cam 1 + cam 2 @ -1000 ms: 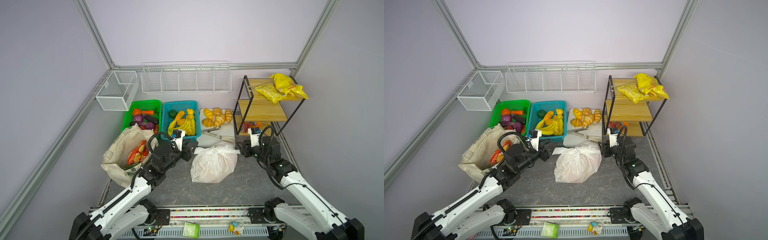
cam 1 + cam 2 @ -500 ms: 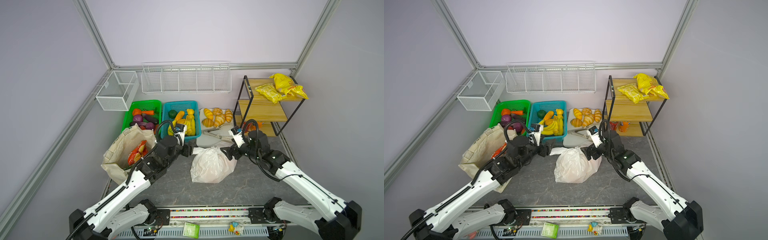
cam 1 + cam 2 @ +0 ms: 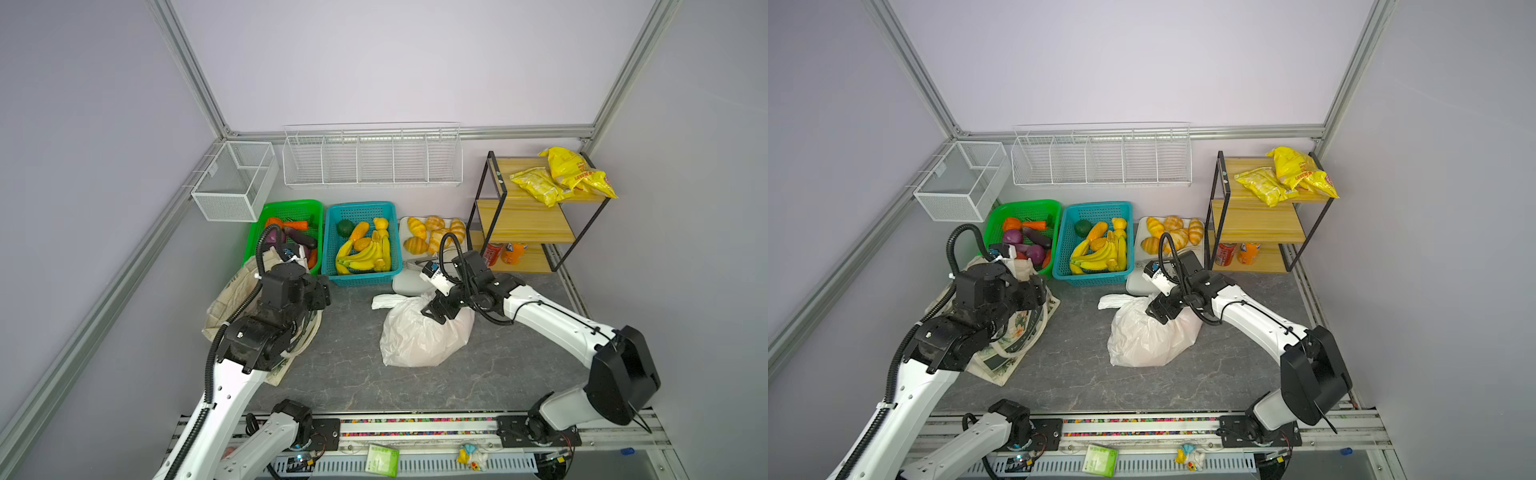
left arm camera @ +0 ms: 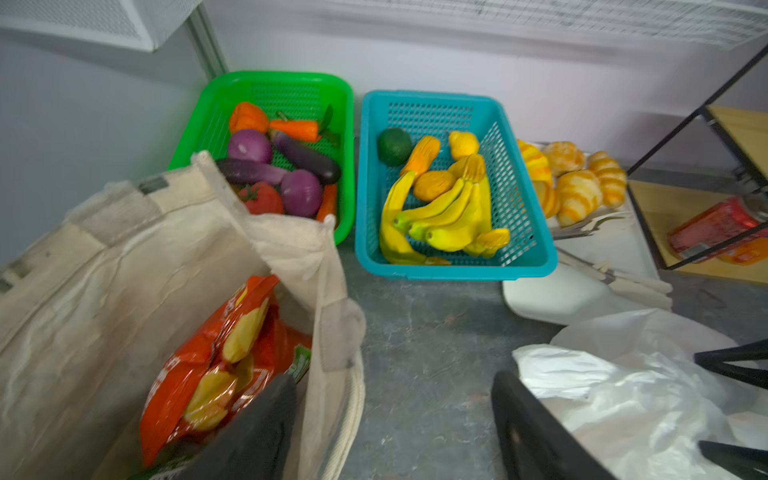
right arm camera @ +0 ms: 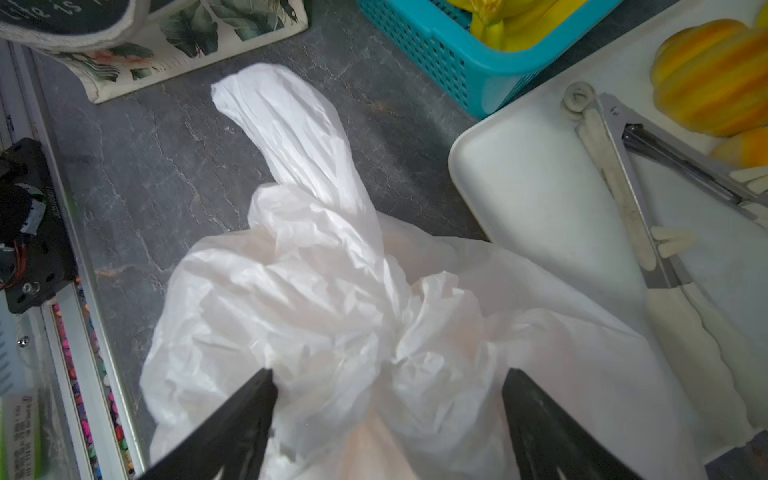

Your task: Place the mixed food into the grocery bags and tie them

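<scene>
I will next lower my right gripper a little onto the fold at the white bag's bunched top point(image 5: 392, 408) and close it, as the gathered plastic is between its open fingers.
The cream canvas tote point(image 3: 232, 291) point(image 3: 1017, 332) stands open at the left. A red snack packet point(image 4: 216, 357) lies inside it, with a green packet edge point(image 4: 301, 361) beside it. My left gripper point(image 4: 390, 386) point(image 3: 322, 291) is open; one finger hangs over the tote's mouth, and the tote's rim and rope handle lie loose between the fingers. The white plastic bag point(image 3: 419, 332) point(image 3: 1150, 332) point(image 5: 332, 311) sits mid-table, bunched at the top, one handle point(image 3: 386, 300) trailing left. My right gripper point(image 5: 390, 374) point(image 3: 434, 309) stands open astride that bunched top. The bag's contents show only as a faint pinkish tint.
Behind the bags stand a green basket point(image 3: 286, 205) of vegetables, a teal basket point(image 3: 361, 205) of bananas and fruit, and a white tray point(image 3: 409, 282) with croissants and tongs. A wooden shelf point(image 3: 523, 220) at the right holds yellow packets and cans. Wire baskets hang on the walls.
Both grippers have opened. My left gripper has drawn back left from the plastic bag to the tote's mouth. My right gripper has moved left and down over the bag's bunched top.
</scene>
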`<state>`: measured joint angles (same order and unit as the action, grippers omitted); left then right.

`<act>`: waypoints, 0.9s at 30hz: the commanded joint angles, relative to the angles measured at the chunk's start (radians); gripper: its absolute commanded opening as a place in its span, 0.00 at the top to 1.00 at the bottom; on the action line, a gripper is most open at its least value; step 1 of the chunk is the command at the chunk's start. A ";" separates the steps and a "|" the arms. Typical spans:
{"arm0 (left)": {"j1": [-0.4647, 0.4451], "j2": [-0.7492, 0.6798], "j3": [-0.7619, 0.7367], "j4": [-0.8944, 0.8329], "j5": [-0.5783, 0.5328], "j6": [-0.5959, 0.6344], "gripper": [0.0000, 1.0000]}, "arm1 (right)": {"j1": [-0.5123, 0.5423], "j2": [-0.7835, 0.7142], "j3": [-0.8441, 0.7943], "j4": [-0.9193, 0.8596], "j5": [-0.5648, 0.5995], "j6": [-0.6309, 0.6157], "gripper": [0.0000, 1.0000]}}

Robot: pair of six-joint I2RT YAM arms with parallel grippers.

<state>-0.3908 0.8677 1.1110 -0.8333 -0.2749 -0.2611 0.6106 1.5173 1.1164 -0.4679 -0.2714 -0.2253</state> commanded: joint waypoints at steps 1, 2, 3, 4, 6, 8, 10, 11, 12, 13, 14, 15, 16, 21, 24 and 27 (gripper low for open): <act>0.027 0.006 -0.054 -0.111 0.024 -0.017 0.23 | 0.013 0.040 0.026 -0.058 0.014 -0.045 0.08; 0.033 0.013 -0.064 -0.113 0.003 -0.012 0.23 | 0.018 0.051 0.028 -0.063 0.017 -0.044 0.06; 0.039 0.020 -0.071 -0.112 -0.017 -0.008 0.23 | 0.023 0.057 0.026 -0.064 0.022 -0.043 0.04; 0.042 0.024 -0.078 -0.111 -0.034 -0.003 0.22 | 0.028 0.063 0.026 -0.064 0.025 -0.043 0.02; 0.045 0.033 -0.087 -0.107 -0.074 0.010 0.22 | 0.035 0.074 0.028 -0.070 0.027 -0.042 0.05; 0.056 0.044 -0.103 -0.094 -0.083 0.016 0.23 | 0.041 0.079 0.026 -0.073 0.025 -0.037 0.13; 0.075 0.056 -0.122 -0.077 -0.065 0.024 0.25 | 0.046 0.080 0.020 -0.075 0.026 -0.033 0.26; 0.083 0.063 -0.133 -0.068 -0.049 0.026 0.27 | 0.049 0.078 0.012 -0.072 0.028 -0.030 0.34; 0.089 0.067 -0.140 -0.058 -0.034 0.027 0.30 | 0.050 0.075 0.005 -0.071 0.031 -0.025 0.41; 0.090 0.070 -0.144 -0.050 -0.027 0.024 0.33 | 0.051 0.074 -0.001 -0.069 0.032 -0.021 0.45; 0.090 0.071 -0.150 -0.041 -0.019 0.023 0.36 | 0.051 0.070 -0.008 -0.066 0.035 -0.016 0.49; 0.090 0.074 -0.153 -0.032 -0.010 0.025 0.40 | 0.053 0.067 -0.014 -0.063 0.037 -0.010 0.54; 0.090 0.076 -0.155 -0.026 0.000 0.027 0.42 | 0.052 0.062 -0.019 -0.060 0.042 -0.004 0.57; 0.090 0.081 -0.163 -0.011 0.056 0.034 0.60 | 0.052 0.018 -0.048 -0.038 0.057 0.035 0.80; 0.090 0.076 -0.166 -0.011 0.083 0.036 0.69 | 0.052 -0.018 -0.063 -0.033 0.072 0.058 0.90; 0.091 0.063 -0.163 -0.007 0.124 0.036 0.80 | 0.045 -0.059 -0.069 -0.035 0.081 0.084 0.93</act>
<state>-0.3031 0.9482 0.9554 -0.8497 -0.2115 -0.2245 0.6571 1.5146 1.0653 -0.5148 -0.2039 -0.1669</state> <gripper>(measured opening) 0.220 0.073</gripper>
